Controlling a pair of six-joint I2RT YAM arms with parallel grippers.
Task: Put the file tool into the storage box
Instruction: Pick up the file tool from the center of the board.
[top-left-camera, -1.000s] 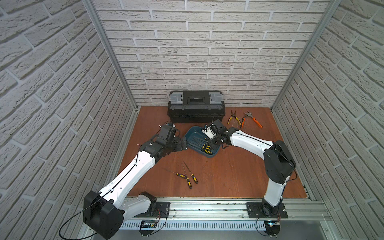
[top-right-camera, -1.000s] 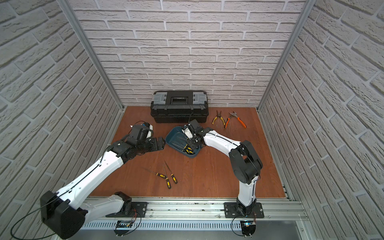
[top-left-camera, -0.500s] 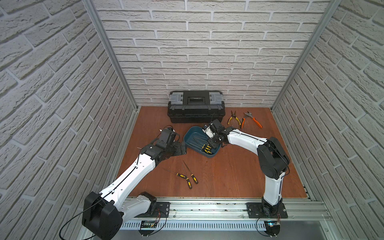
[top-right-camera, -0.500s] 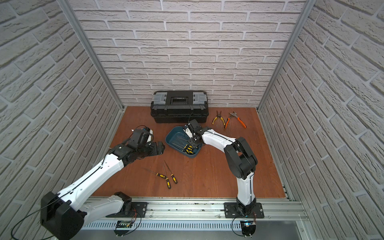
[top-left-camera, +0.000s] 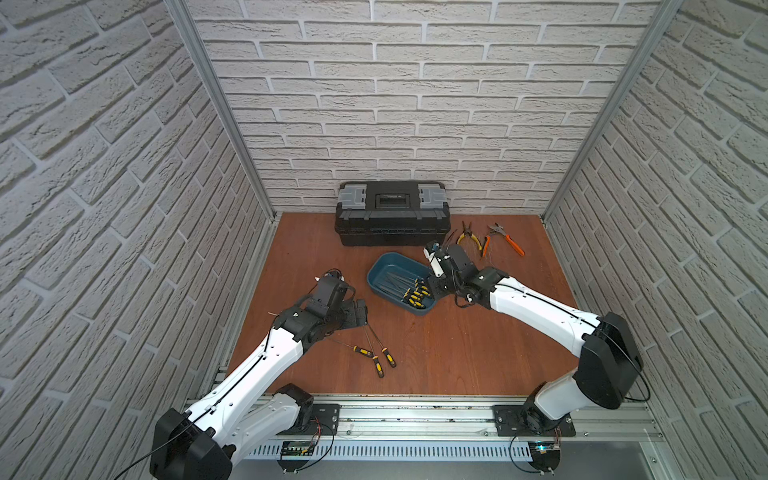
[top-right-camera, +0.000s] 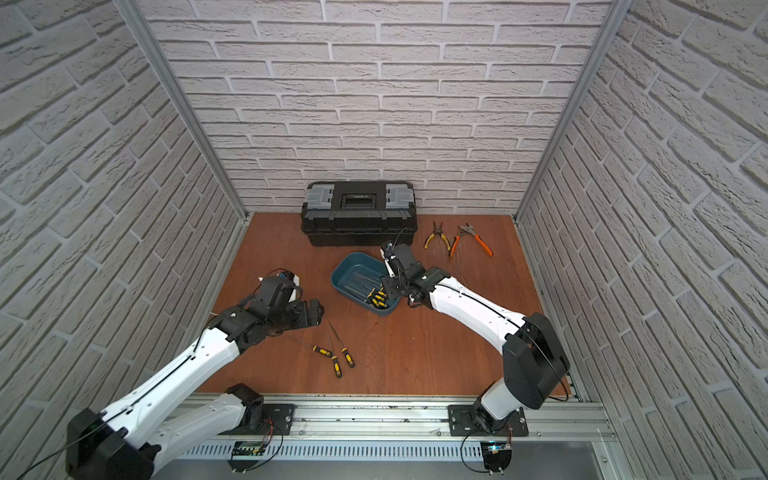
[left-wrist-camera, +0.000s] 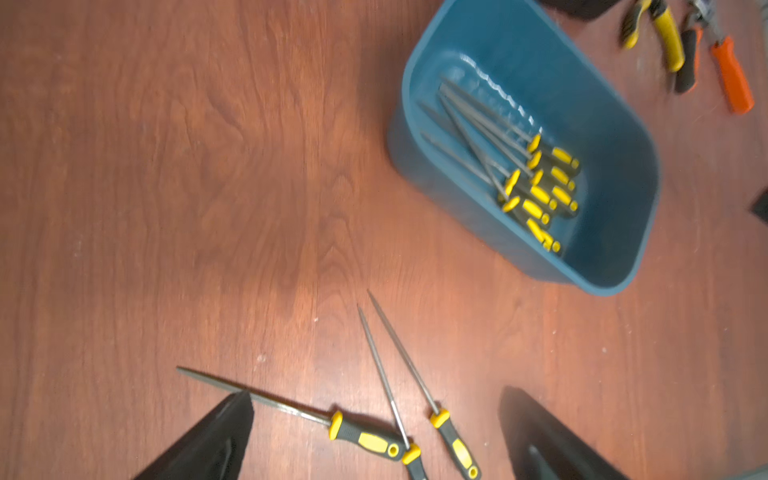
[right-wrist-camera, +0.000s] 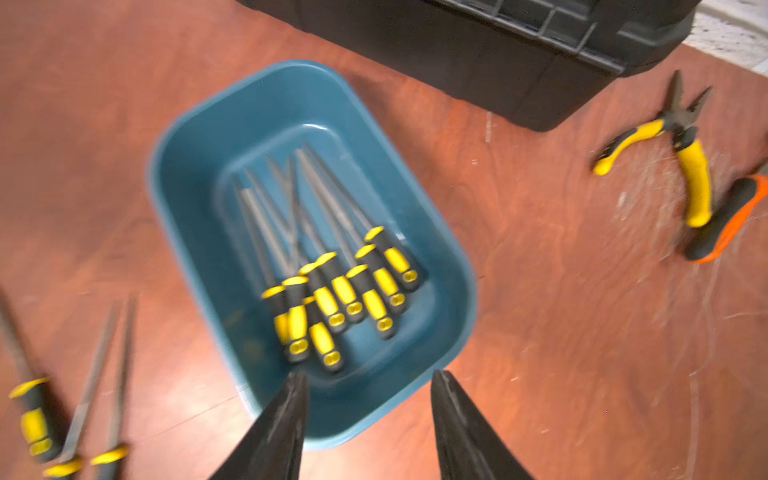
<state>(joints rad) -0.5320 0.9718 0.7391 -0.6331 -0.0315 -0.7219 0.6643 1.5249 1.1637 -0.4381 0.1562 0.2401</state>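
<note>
The loose file handle nearest the box (top-left-camera: 389, 357) lies clear of the others, so my right gripper will move back from the storage box (top-left-camera: 388, 266) and down onto it.
The storage box (top-left-camera: 388, 266) (top-right-camera: 353, 266) is a teal tub in the middle of the wooden floor. Several file tools with yellow-black handles (right-wrist-camera: 332, 291) (left-wrist-camera: 540, 183) lie inside it. Three more file tools (top-left-camera: 376, 357) (top-right-camera: 334, 357) (left-wrist-camera: 365, 440) lie loose on the floor, nearer the front. My left gripper (left-wrist-camera: 376, 399) (top-left-camera: 359, 313) hangs open just above their thin shafts, holding nothing. My right gripper (right-wrist-camera: 370, 376) (top-left-camera: 436, 286) stands open and empty over the box's near right rim.
A black toolbox (top-left-camera: 392, 214) stands shut against the back wall. Yellow pliers (top-left-camera: 471, 241) and orange-handled pliers (top-left-camera: 505, 243) lie at the back right. Brick-patterned walls close in on three sides.
My right gripper has opened over the box. My left arm has drawn back from the box's left side toward the front and now sits above the loose files.
</note>
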